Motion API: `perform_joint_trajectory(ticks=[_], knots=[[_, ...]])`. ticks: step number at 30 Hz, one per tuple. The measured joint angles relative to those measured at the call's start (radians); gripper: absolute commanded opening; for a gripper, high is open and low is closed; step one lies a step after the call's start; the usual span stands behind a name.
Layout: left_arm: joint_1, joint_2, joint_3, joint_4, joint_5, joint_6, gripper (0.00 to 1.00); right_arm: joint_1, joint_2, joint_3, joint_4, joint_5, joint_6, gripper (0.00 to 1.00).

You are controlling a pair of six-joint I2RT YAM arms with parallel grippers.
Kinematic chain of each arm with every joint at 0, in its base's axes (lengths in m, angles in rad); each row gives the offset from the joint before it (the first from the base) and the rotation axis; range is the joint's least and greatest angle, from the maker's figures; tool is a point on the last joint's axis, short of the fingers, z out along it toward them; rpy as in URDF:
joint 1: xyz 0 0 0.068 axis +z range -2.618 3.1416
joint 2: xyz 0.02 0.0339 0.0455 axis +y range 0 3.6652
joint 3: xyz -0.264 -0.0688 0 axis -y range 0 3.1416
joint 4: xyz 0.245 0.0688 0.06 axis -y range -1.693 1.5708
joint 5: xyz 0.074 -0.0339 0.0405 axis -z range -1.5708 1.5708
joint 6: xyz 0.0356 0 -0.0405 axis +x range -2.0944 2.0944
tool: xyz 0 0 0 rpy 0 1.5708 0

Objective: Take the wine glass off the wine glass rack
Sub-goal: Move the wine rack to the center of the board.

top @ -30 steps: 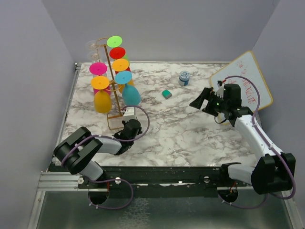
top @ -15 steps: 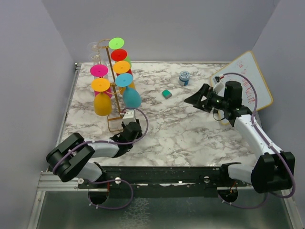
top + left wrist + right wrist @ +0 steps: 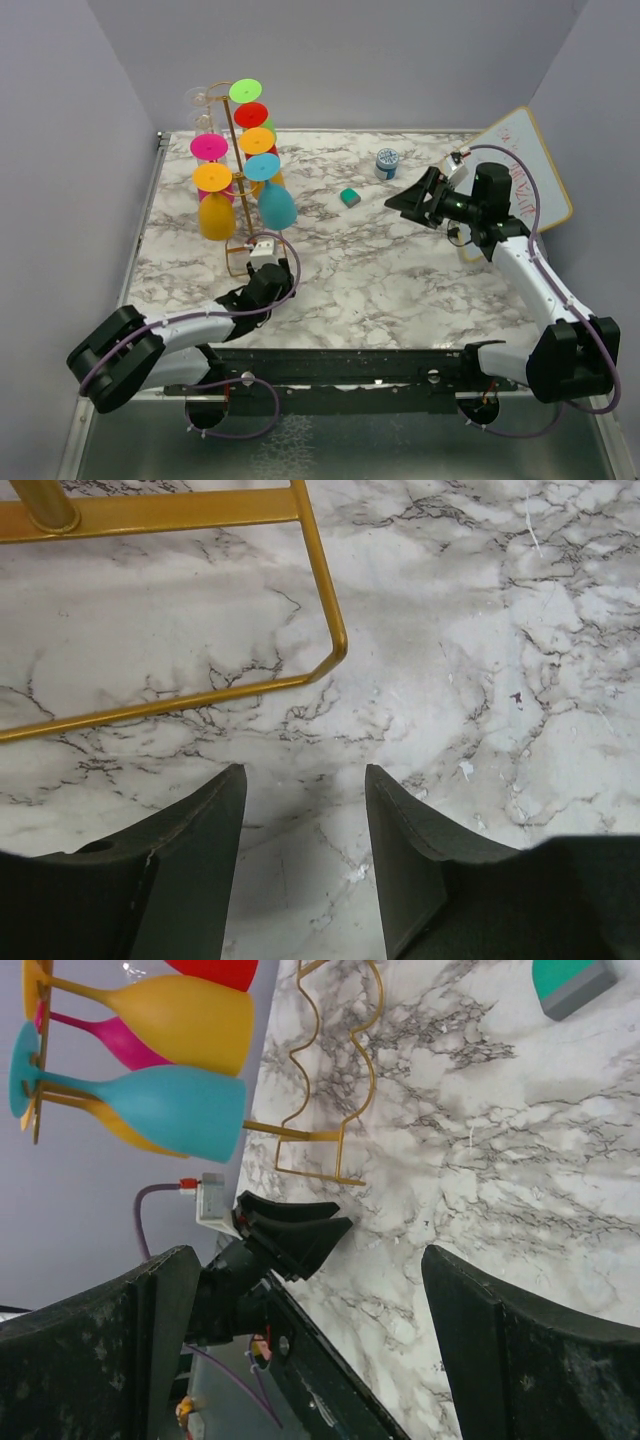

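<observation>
Next, my right gripper moves up across the table to the teal glass's foot [image 3: 264, 167] [image 3: 21, 1068], whose rim juts free, since it lies higher and left in the top view.
The gold wine glass rack [image 3: 231, 160] stands at the table's back left with several coloured wine glasses hanging upside down. A teal wine glass [image 3: 277, 202] and a yellow one [image 3: 214, 213] hang lowest. My left gripper [image 3: 262, 270] points down at the marble just in front of the rack's wire base [image 3: 332, 630]. It is open [image 3: 300, 775], with only table between its fingers. My right gripper [image 3: 412, 200] hovers open at mid right, facing the rack, and holds nothing. In its view [image 3: 310, 1260] the teal glass [image 3: 170, 1110] and the rack base [image 3: 340, 1120] show.
A small green block [image 3: 349, 197] lies on the marble between rack and right gripper. A blue-and-white jar [image 3: 386, 163] stands behind it. A whiteboard [image 3: 525, 165] leans at the right edge. Grey walls close in the left, back and right sides.
My left gripper has gone from shut to open and its arm has stretched out lower along the table. My right gripper has shifted left and up a little.
</observation>
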Motion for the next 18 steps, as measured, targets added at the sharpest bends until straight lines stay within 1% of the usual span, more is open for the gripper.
perform_joint_trajectory(ticks=[5,9,12,16,18], knots=[[-0.016,-0.109,-0.006,-0.086,0.03,-0.011,0.57,0.051,0.026,0.058,0.003,-0.003,0.01,0.98],[-0.038,-0.213,-0.007,-0.151,0.068,-0.028,0.57,0.129,0.064,0.119,0.008,-0.001,0.013,0.96],[-0.056,-0.287,-0.006,-0.216,0.1,-0.033,0.57,0.182,0.095,0.162,0.011,0.002,0.017,0.92],[-0.071,-0.375,0.006,-0.307,0.141,-0.033,0.57,0.261,0.154,0.229,0.03,0.006,0.04,0.91],[-0.072,-0.391,0.025,-0.348,0.16,-0.032,0.57,0.301,0.192,0.275,0.04,0.016,0.05,0.9]])
